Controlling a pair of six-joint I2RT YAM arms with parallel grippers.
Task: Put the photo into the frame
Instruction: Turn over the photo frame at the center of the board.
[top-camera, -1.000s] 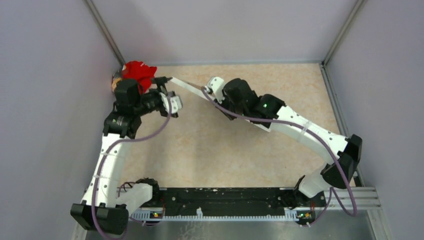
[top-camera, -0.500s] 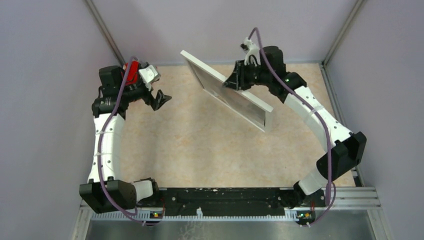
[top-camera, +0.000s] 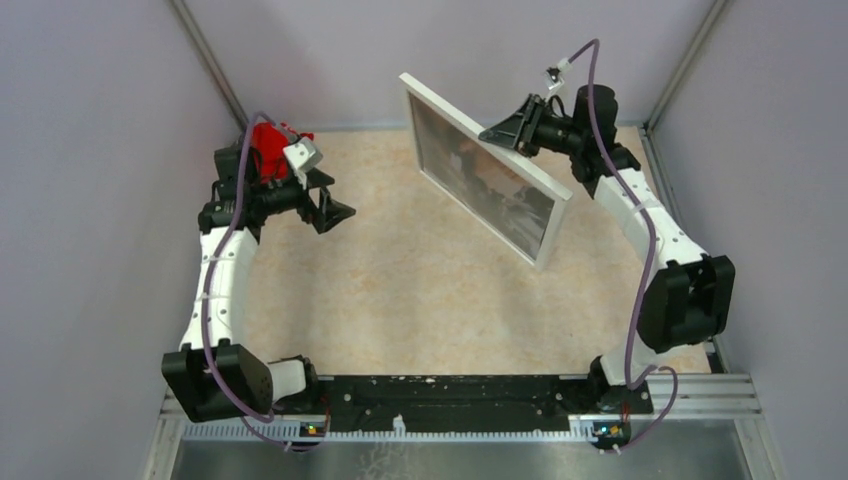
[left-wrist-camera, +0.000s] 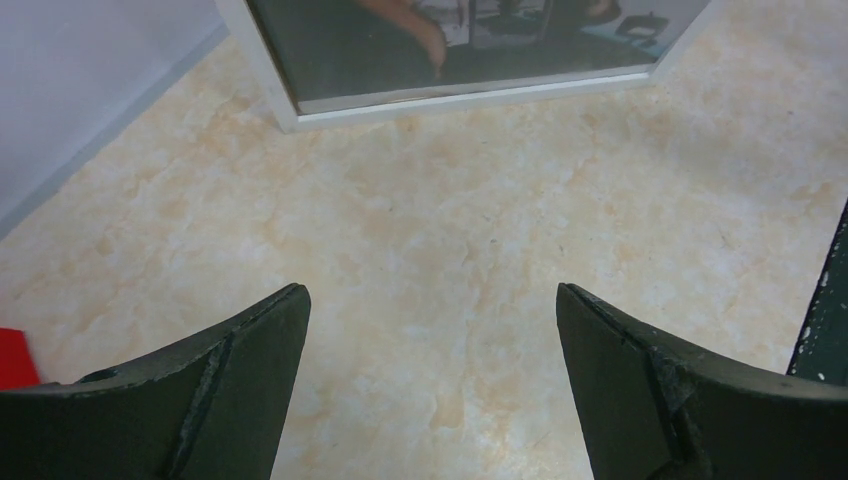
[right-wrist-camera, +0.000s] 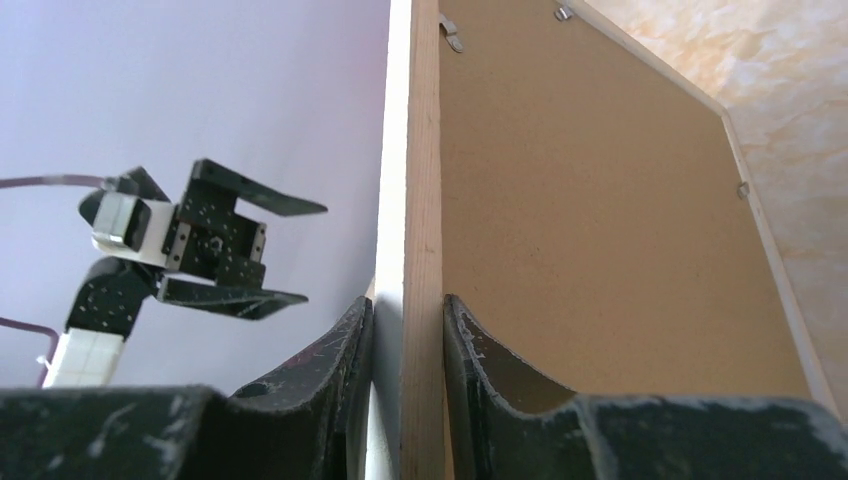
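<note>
The raised frame swings down and toward the right in the top view with my right gripper next. Its backing goes onto the tabletop, as the photo sits in it.
My right gripper (top-camera: 497, 130) is shut on the upper edge of the white frame (top-camera: 409, 120) and holds it on edge above the back of the table, tilted. The photo (top-camera: 490, 190), dark with grey tones, shows in the frame's front, facing left. In the right wrist view my fingers (right-wrist-camera: 340, 350) pinch the frame's white and light wood edge (right-wrist-camera: 410, 200), with the brown backing board (right-wrist-camera: 580, 230) behind it. My left gripper (top-camera: 338, 200) stands open and empty at the left, apart from the frame. Its wrist view shows the frame's lower border (left-wrist-camera: 440, 100) and the photo (left-wrist-camera: 450, 40) beyond the open gripper (left-wrist-camera: 430, 300).
A red object (top-camera: 268, 140) lies in the back left corner behind my left arm, its edge at the left of the left wrist view (left-wrist-camera: 12, 360). Grey walls (top-camera: 100, 200) close in the table on three sides. Small metal clips (right-wrist-camera: 450, 38) sit on the backing board.
My right arm has raised the frame, already on edge, toward the back right and turned the photo side into view. The left gripper has drawn back left.
</note>
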